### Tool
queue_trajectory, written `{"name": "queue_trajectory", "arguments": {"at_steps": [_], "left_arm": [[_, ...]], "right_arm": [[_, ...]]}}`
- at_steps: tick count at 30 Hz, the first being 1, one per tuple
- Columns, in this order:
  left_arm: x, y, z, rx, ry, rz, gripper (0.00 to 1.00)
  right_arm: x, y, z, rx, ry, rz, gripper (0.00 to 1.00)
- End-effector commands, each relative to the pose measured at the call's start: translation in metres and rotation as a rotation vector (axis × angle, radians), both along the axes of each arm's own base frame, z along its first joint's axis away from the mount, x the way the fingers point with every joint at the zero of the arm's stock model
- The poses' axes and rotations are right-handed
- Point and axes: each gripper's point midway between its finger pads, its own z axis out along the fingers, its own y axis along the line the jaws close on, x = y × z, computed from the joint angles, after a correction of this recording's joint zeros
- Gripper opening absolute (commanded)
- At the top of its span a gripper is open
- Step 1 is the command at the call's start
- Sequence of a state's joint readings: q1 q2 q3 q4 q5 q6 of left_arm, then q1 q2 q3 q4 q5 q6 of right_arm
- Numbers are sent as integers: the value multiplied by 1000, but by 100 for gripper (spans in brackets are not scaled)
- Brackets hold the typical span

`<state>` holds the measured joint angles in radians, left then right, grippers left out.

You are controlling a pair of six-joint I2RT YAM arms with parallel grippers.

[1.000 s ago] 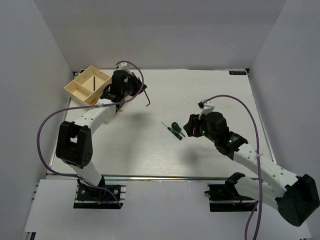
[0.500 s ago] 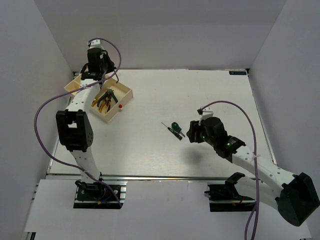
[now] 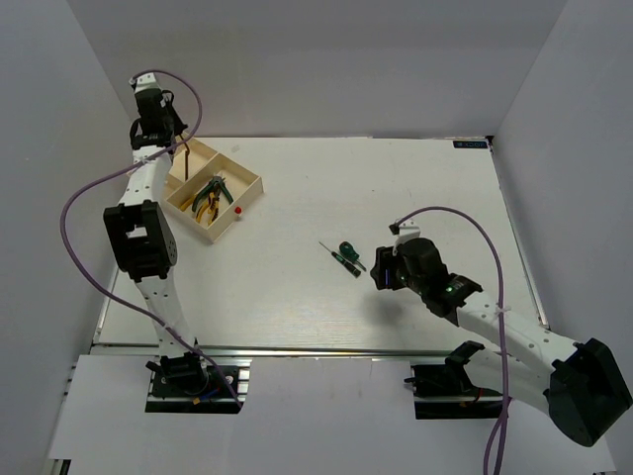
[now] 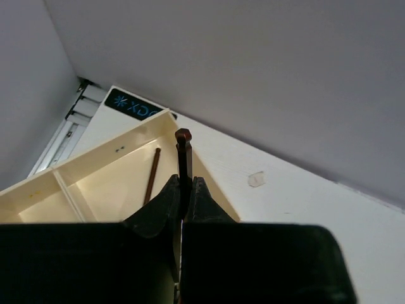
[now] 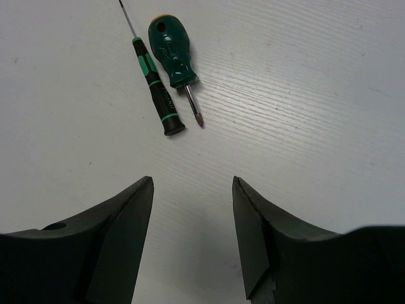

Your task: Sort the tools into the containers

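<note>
My left gripper should lower the dark hex key into the tray's section with another thin hex key (image 3: 197,158) (image 4: 152,174) below and let go of it next to the matching one.
My left gripper (image 4: 183,183) is shut on a dark hex key (image 4: 183,149) that sticks up between its fingers, held above the far corner of the cream tray (image 4: 120,171). Another thin hex key (image 4: 152,174) lies in that compartment. From above, the left gripper (image 3: 166,134) hangs over the tray's (image 3: 247,176) far left end, and pliers (image 3: 207,198) lie in the near right compartment. My right gripper (image 5: 193,180) is open and empty, just short of a thin green-handled screwdriver (image 5: 154,79) and a stubby green one (image 5: 172,54) on the table (image 3: 341,254).
A tiny red knob (image 3: 239,210) sits at the tray's near right wall. White walls close in on the left, back and right. The left arm's purple cable loops out over the table's left edge.
The left arm has swung left and back with the hex key, from beside the tray to over its far left end. The right gripper has drifted slightly nearer and opened a touch.
</note>
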<state>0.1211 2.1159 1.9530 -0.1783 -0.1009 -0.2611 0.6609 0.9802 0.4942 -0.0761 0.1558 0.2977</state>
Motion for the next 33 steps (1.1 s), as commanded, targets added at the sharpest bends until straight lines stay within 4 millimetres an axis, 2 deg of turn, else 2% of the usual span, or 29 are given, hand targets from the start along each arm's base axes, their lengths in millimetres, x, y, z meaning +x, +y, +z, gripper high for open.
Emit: {"name": "queue_trajectory", "arguments": {"at_steps": [1, 8, 11, 12, 18, 21, 23, 24, 26, 28, 29, 32, 33], "left_arm": [[1, 19, 21, 57, -44, 48, 0], [7, 41, -4, 155, -18, 127, 0], [14, 46, -20, 212, 8, 119, 0], [16, 47, -32, 232, 32, 114, 0], [22, 47, -78, 249, 112, 83, 0], [21, 43, -91, 236, 130, 63, 0], [20, 44, -99, 235, 144, 69, 7], [19, 44, -102, 233, 153, 68, 1], [20, 45, -108, 232, 170, 71, 0], [19, 46, -110, 233, 180, 76, 19], [18, 45, -111, 229, 183, 71, 26], [17, 40, -102, 201, 175, 58, 36], [18, 37, -92, 172, 154, 59, 38]], "right_arm": [[11, 3, 8, 6, -52, -2, 59], [7, 10, 1, -1, -27, 54, 59], [7, 9, -1, -10, -27, 56, 59], [7, 8, -2, -12, -24, 55, 60], [8, 11, -1, -9, -22, 60, 60], [9, 10, -2, -16, -24, 55, 60], [7, 11, -3, -13, -17, 64, 60], [7, 11, -3, -10, -16, 65, 60], [6, 10, -4, -11, -11, 63, 60], [6, 9, -6, -18, -10, 57, 60], [7, 9, -6, -17, -11, 55, 60], [5, 11, -4, -7, -10, 65, 60], [5, 11, -3, -4, -14, 63, 60]]}}
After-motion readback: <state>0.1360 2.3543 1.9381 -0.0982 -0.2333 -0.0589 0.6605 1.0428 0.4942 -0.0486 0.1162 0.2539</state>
